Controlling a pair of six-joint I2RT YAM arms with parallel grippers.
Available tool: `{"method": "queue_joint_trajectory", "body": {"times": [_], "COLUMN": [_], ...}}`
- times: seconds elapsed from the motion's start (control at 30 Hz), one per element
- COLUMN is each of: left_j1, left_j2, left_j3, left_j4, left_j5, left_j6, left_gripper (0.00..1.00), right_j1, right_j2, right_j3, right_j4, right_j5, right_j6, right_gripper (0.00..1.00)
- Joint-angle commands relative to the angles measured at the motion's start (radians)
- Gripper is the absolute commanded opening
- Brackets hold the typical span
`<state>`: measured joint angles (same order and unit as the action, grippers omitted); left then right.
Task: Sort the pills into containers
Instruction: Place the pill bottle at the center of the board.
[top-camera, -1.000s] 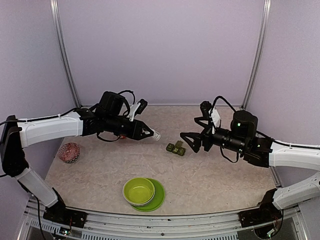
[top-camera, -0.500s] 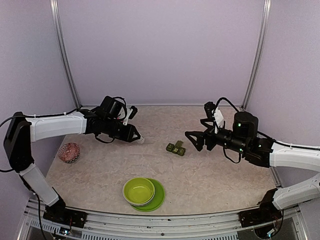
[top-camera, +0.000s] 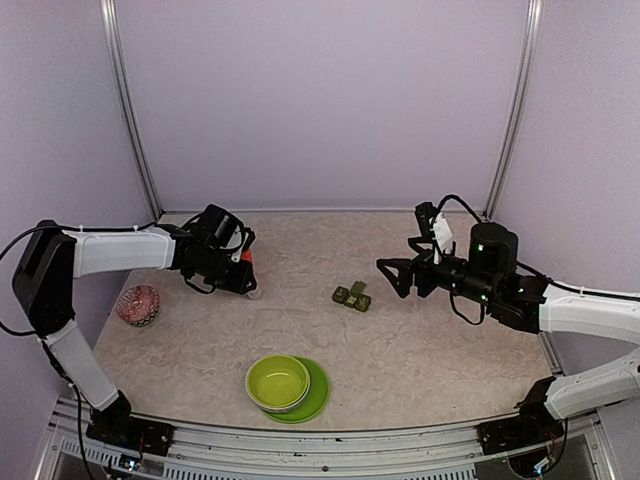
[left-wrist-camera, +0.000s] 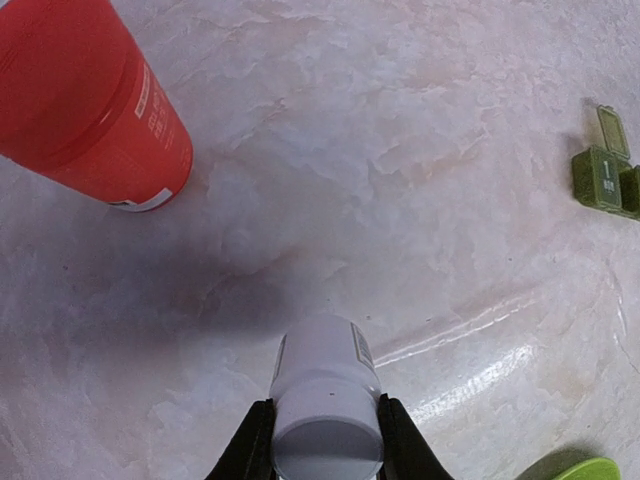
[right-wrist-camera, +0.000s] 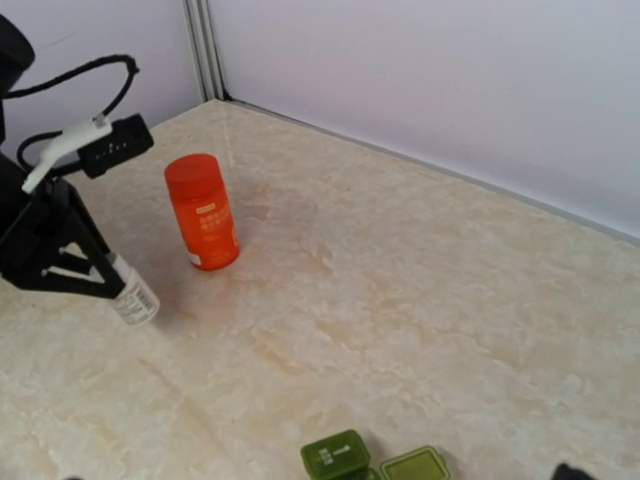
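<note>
I should next lower my left gripper and let go of the white pill bottle (left-wrist-camera: 325, 385) on the bare tabletop beside the orange-red bottle, because that spot is just below the gripper.
My left gripper (left-wrist-camera: 325, 442) is shut on a white pill bottle (left-wrist-camera: 325, 385), held tilted with its far end close to the table. The same bottle (right-wrist-camera: 134, 297) shows in the right wrist view, just in front of the upright orange-red bottle (right-wrist-camera: 202, 212). From above, the left gripper (top-camera: 247, 284) mostly covers that orange-red bottle (top-camera: 244, 257). The dark green containers (top-camera: 352, 297) lie mid-table with one lid flipped open (right-wrist-camera: 415, 466). My right gripper (top-camera: 394, 270) hangs open to their right, holding nothing. No pills are in view.
A lime-green bowl (top-camera: 278, 381) on its plate (top-camera: 317, 392) sits near the front edge. A red patterned bowl (top-camera: 138, 304) sits at the far left. Walls and metal posts close in the back and sides.
The left arm has pulled back to the left and lower with the white bottle, ending beside the orange-red bottle. The right gripper has drawn slightly back to the right, still open.
</note>
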<state>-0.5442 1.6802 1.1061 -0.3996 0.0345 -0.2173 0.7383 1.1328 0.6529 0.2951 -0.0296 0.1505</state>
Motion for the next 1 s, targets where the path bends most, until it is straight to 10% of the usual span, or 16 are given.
{"method": "queue_joint_trajectory", "body": {"times": [0.0,0.43,0.97], "left_j1": [0.02,0.047,0.015], "left_j2": [0.033,0.091,0.027], "left_j3": [-0.005,0.015,0.081], "left_j4": [-0.054,-0.082,-0.072], "left_j5": [-0.058,-0.047,-0.051], "left_j6": [0.025,0.04,0.023], "left_gripper": [0.2,0.26,0.71], "right_j1": [-0.013,-0.017,-0.025], "right_j2": [-0.001,0.001,0.031], "right_j3": [-0.018,-0.025,-0.02], "right_j4": [0.006,0.003,0.001], "right_j5": [-0.007,-0.01,-0.024], "right_j6": [0.008,0.009,0.022], "right_gripper": [1.0,1.0,1.0]}}
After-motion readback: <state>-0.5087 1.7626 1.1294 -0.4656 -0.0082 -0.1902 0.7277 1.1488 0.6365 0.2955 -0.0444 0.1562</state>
